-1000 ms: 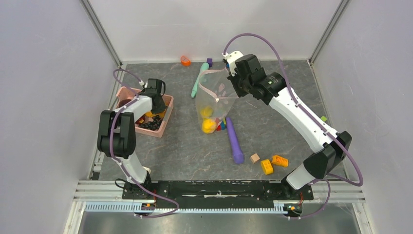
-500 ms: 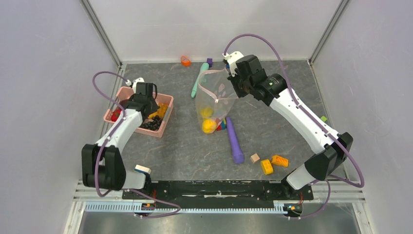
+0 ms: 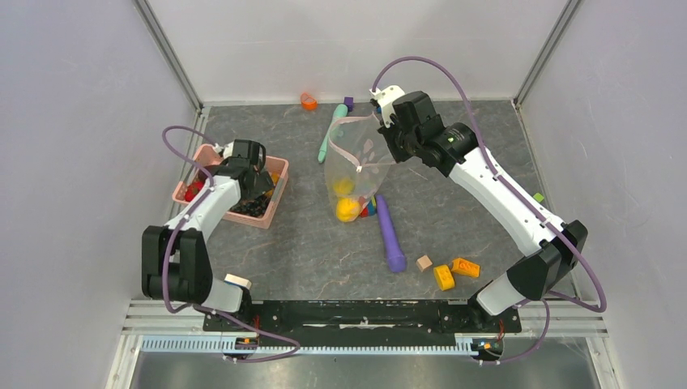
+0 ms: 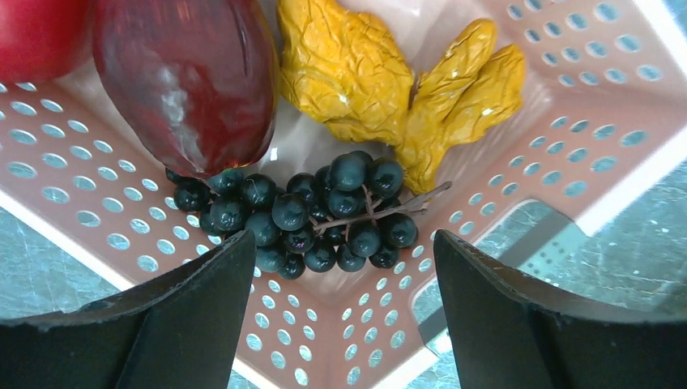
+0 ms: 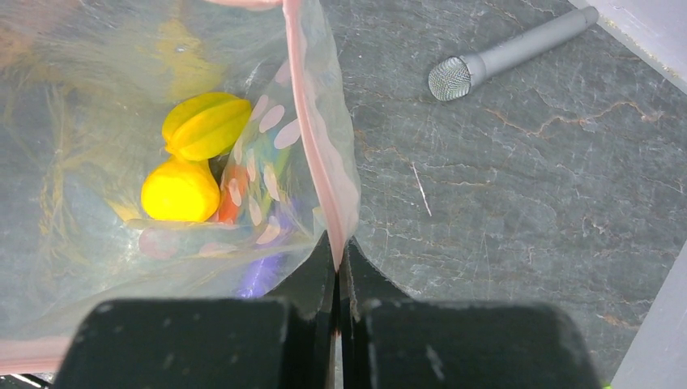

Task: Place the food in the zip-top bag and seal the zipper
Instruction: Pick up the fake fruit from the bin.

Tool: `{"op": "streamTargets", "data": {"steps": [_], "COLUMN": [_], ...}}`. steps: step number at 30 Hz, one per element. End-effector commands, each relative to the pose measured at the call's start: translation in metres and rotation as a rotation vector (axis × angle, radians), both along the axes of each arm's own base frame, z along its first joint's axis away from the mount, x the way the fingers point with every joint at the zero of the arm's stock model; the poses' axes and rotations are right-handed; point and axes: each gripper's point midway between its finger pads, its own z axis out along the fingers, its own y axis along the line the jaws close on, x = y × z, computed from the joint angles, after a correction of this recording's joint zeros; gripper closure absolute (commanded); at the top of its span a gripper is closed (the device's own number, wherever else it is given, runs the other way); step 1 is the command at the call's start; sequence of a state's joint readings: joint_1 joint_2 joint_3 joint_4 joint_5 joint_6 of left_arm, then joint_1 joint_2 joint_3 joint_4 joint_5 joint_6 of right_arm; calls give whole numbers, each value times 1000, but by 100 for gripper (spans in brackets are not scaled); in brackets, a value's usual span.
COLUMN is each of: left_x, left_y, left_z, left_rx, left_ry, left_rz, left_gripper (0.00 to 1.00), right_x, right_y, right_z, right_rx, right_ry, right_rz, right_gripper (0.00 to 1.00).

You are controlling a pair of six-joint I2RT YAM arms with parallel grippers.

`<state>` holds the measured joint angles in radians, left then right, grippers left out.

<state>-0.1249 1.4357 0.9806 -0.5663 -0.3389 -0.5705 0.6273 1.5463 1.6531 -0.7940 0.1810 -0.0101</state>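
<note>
Next, my left gripper comes down into the basket's near corner, to the middle of the dark grapes (image 4: 316, 215).
The pink basket (image 3: 263, 220) holds food: a bunch of dark grapes (image 4: 316, 215), a maroon fruit (image 4: 194, 81), crinkled yellow pieces (image 4: 348, 69) and a red piece (image 4: 40, 32). My left gripper (image 4: 344, 267) hangs open just above the basket's corner (image 4: 81, 186), near the grapes and holding nothing; in the top view it (image 3: 253, 180) is over the basket. My right gripper (image 5: 339, 251) is shut on the rim of the zip-top bag (image 3: 356, 162), holding its mouth up and open. The pink zipper (image 5: 312, 121) runs along that rim. Two yellow foods (image 5: 206, 123) lie inside the bag (image 5: 121, 121).
A purple stick (image 3: 390, 235) lies beside the bag's bottom and a teal stick (image 3: 326, 138) behind it. Orange blocks (image 3: 454, 271) and a tan cube (image 3: 424, 262) sit near right. An orange piece (image 3: 309, 100) rests at the back wall. A grey microphone-shaped stick (image 5: 502, 61) lies past the bag.
My left arm has shifted over the basket, and its jaws, shut before, have opened. The right arm and the bag have not moved.
</note>
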Motion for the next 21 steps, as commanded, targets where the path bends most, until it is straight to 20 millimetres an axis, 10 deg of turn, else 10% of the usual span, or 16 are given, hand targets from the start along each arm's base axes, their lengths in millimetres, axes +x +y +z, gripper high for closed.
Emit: {"op": "streamTargets", "data": {"steps": [1, 12, 21], "left_x": [-7, -5, 2], "left_y": [0, -1, -4], "left_z": [-17, -61, -40], "left_rx": [-12, -10, -29], "left_ry": [80, 192, 124], "left_rz": [60, 89, 81], "left_gripper": [14, 24, 98], "right_x": [2, 3, 1], "right_y": [3, 2, 1], "right_z": [13, 12, 15], "right_rx": [27, 22, 28], "right_ry": [-46, -47, -52], "right_rz": [18, 15, 12], "right_gripper": [100, 100, 100]}}
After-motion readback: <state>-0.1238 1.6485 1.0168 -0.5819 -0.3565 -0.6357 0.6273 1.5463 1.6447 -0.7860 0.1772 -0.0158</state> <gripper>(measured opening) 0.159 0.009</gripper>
